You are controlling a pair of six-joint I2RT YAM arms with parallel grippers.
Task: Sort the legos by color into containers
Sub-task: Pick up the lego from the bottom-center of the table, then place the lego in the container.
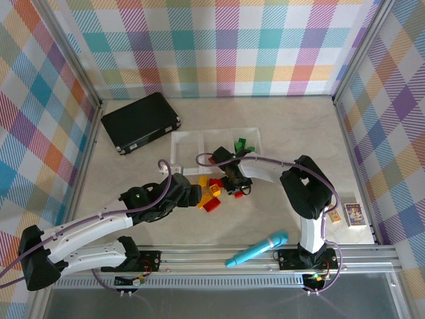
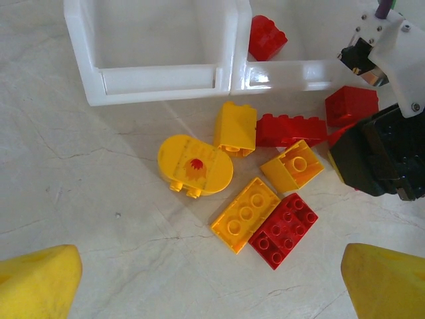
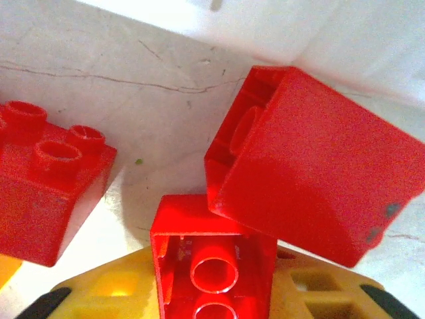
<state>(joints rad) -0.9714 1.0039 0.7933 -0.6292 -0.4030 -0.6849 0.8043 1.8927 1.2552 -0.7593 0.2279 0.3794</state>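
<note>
The robot's right gripper should next lift up and outward over the bottom of the middle container, which already holds a red brick, to let go of its own brick.
Red and yellow-orange legos lie in a loose pile [image 1: 211, 193] in front of the three joined white containers [image 1: 187, 141]. Green legos [image 1: 240, 144] sit in the right container, and a red brick [image 2: 267, 37] lies inside a tray. My left gripper [image 2: 212, 284] hovers open over a yellow brick [image 2: 245, 214], a red brick [image 2: 284, 229] and a round yellow piece [image 2: 194, 166]. My right gripper [image 3: 212, 289] is low at the pile's right side, shut on a red brick [image 3: 214, 256]. A second, tilted red brick [image 3: 312, 166] leans against the held one.
A black flat case [image 1: 141, 121] lies at the back left. A teal microphone toy [image 1: 256, 249] rests near the front rail, and a small card box [image 1: 354, 214] sits at the right. The right gripper's black body [image 2: 378, 159] stands close to the pile.
</note>
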